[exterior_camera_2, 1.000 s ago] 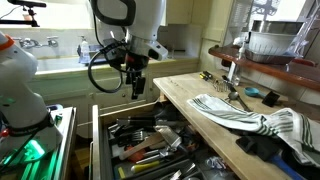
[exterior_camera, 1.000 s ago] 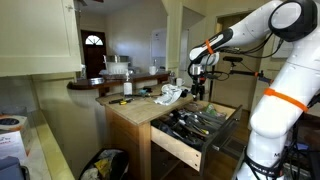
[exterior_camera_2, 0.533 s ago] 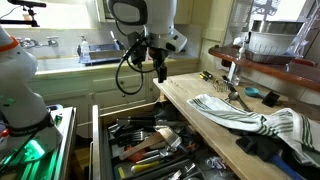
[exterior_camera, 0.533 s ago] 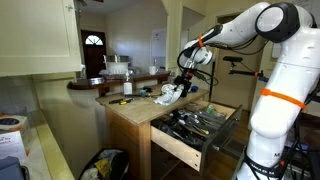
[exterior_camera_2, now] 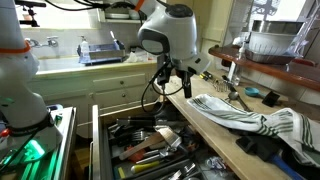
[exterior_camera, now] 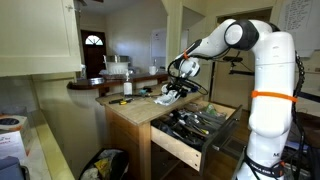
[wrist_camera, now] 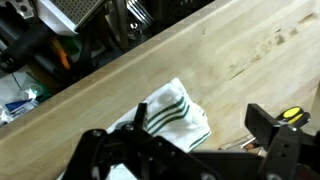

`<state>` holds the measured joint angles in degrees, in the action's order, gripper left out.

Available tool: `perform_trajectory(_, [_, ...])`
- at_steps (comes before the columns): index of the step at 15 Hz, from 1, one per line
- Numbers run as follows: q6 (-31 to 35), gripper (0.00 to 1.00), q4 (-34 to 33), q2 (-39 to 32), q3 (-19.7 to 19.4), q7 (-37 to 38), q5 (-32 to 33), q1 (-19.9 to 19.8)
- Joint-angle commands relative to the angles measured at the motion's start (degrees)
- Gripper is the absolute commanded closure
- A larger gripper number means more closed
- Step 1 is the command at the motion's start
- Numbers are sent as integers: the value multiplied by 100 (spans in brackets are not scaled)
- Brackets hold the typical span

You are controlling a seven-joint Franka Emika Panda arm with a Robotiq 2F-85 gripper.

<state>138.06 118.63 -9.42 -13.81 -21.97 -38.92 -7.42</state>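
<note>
My gripper is open above the striped end of the towel (exterior_camera_2: 208, 104) (wrist_camera: 171, 116) on the counter. It should move outward and down onto it before closing, because the rumpled folds are still below the spread fingers.
My gripper (exterior_camera: 179, 88) (exterior_camera_2: 182, 87) hangs open over the wooden counter (exterior_camera: 138, 107) (exterior_camera_2: 196, 108), just above the near end of a white towel with green stripes (exterior_camera: 170, 95) (exterior_camera_2: 240, 113). In the wrist view the towel (wrist_camera: 171, 116) lies rumpled on the counter (wrist_camera: 225, 60) below the gripper (wrist_camera: 190, 150). The two dark fingers stand wide apart, both above the counter. Nothing is held between them. An open drawer (exterior_camera: 196, 126) (exterior_camera_2: 138, 146) full of utensils sits below the counter edge, beside the arm.
A yellow-handled tool (wrist_camera: 292, 114) and metal utensils (exterior_camera_2: 235, 92) lie on the counter past the towel. A raised ledge with a metal bowl (exterior_camera_2: 267, 26) borders the counter. A sink rack (exterior_camera_2: 100, 50) stands behind the arm. A dark bag (exterior_camera: 105, 163) sits on the floor.
The arm has swung from above the open drawer over to the counter and lowered toward the towel. The jaws have stayed wide open throughout.
</note>
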Motion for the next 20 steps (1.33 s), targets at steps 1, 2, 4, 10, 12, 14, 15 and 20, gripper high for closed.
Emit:
perform_trajectory(1, [-87, 0, -120, -154, 294, 105, 67, -307])
perform_trajectory(2, [-248, 0, -233, -273, 340, 120, 56, -373])
perform_trajectory(4, [-354, 0, -347, -337, 376, 149, 48, -421])
perform_trajectory(10, [3, 0, -683, -770, 536, 456, -368, -535])
perform_trajectory(12, [244, 0, -808, -953, 592, 588, -484, -598])
perform_trajectory(14, [446, 0, -961, -1139, 652, 670, -663, -688])
perform_trajectory(15, [578, 0, -1031, -1227, 683, 657, -753, -728])
perform_trajectory(20, [825, 36, -1410, -1663, 793, 674, -909, -928])
